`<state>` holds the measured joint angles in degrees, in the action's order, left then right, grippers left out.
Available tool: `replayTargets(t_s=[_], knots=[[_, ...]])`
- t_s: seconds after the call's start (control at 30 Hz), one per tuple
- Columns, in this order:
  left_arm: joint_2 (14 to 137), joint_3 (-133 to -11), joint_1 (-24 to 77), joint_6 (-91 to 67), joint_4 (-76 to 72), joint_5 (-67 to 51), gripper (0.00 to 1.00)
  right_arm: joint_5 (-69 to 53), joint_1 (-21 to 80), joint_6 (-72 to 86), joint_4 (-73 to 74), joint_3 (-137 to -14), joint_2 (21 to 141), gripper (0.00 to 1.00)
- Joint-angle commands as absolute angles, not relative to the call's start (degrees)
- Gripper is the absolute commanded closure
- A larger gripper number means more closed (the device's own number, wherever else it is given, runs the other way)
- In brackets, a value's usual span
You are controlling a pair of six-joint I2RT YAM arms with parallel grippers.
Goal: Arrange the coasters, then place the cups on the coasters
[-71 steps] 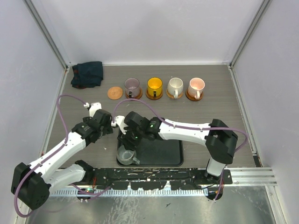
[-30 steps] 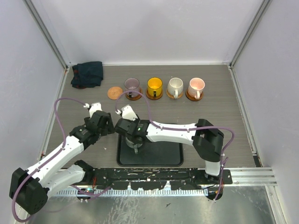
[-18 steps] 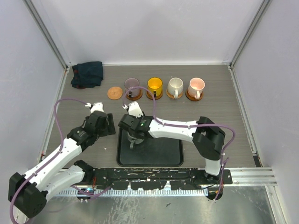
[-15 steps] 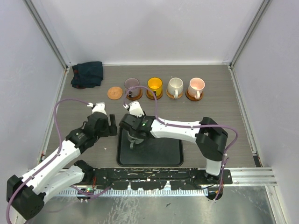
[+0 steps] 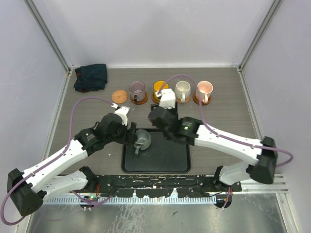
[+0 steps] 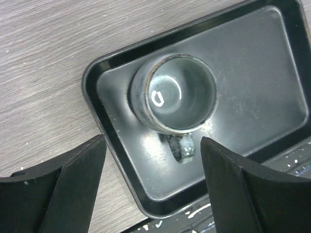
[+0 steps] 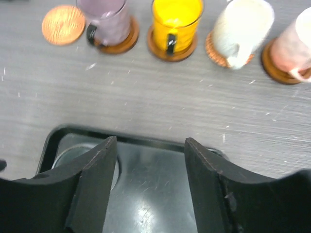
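Note:
Next, my left gripper moves down and to the right in the top view onto the cup's handle (image 5: 137, 150) (image 6: 181, 147), as the handle juts to the tray's near edge with clear sides.
A grey-green cup (image 5: 142, 139) (image 6: 172, 92) stands upright in the far left part of the black tray (image 5: 165, 162), handle towards the near edge. My left gripper (image 5: 132, 137) (image 6: 153, 141) is open, just left of the cup and apart from it. My right gripper (image 5: 156, 124) (image 7: 150, 145) is open and empty above the tray's far edge. In a row at the back, the purple cup (image 5: 137, 89), yellow cup (image 5: 159, 86), cream cup (image 5: 182, 89) and pink cup (image 5: 204, 89) each sit on a coaster. One bare coaster (image 5: 119, 96) (image 7: 63, 24) lies left of them.
A dark folded cloth (image 5: 91, 76) lies in the far left corner. The right wrist's white camera housing (image 5: 167, 99) hides part of the yellow cup from above. Metal frame posts and grey walls bound the table on three sides.
My right gripper opened, let go of the grey-green cup on the tray and drew back towards the row of cups. My left arm swung right, up to the cup.

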<state>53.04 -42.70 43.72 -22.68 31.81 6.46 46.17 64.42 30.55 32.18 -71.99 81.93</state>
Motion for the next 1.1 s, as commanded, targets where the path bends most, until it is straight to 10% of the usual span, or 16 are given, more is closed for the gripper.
replayTargets(t_s=[0.0,0.27,1.07], knots=[[56.4,-48.3,44.5,-21.9,34.6,0.6,0.2,50.7,59.8,30.8,27.4,-66.8,71.0,0.35],[62.0,-50.5,49.1,-25.7,38.0,4.0,0.21,44.0,52.7,28.9,21.2,-56.1,58.7,0.16],[77.3,-52.5,53.4,-33.0,36.2,10.5,0.33,46.5,52.6,25.8,21.4,-54.6,62.1,0.29]])
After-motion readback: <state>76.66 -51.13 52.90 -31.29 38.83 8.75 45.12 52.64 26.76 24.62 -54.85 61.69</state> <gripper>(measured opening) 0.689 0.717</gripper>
